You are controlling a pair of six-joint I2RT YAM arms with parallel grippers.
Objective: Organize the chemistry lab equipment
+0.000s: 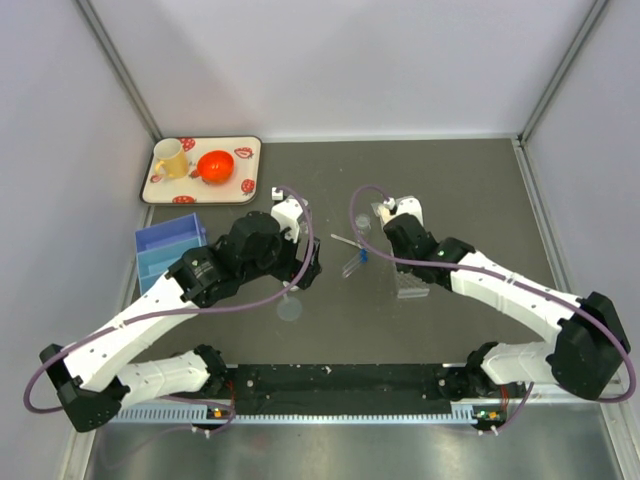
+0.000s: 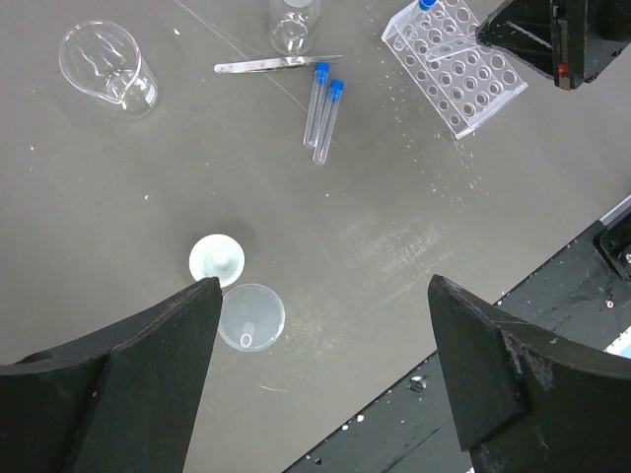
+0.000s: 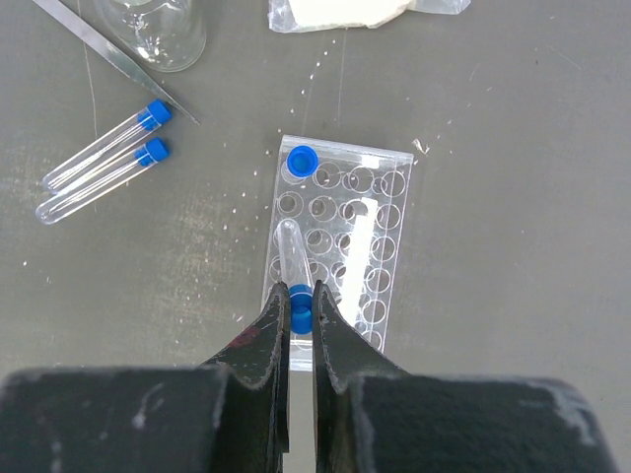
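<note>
The empty hole (image 3: 290, 203) beside the standing tube is outward and below, so my right gripper will next move outward, lower the held tube into it and let go.
My right gripper (image 3: 301, 313) is shut on the blue cap of a clear tube (image 3: 290, 254), held just above the near left part of the gridded clear tube rack (image 3: 345, 246). One blue-capped tube (image 3: 301, 161) stands in the rack's far left corner. Two more blue-capped tubes (image 3: 104, 163) lie side by side on the table, also in the left wrist view (image 2: 322, 116). My left gripper (image 2: 323, 288) is open and empty above the table. A clear funnel (image 2: 251, 315) and a small white round cup (image 2: 217, 259) lie by its left finger.
Metal tweezers (image 2: 276, 65), a clear beaker (image 2: 104, 67) and a small clear bottle (image 2: 294, 25) lie beyond the loose tubes. A plastic bag (image 3: 345, 12) lies behind the rack. A tray (image 1: 250, 150) holds the yellow mug (image 1: 172, 160) and orange-red bowl (image 1: 215, 165). A blue bin (image 1: 165, 250) stands at left.
</note>
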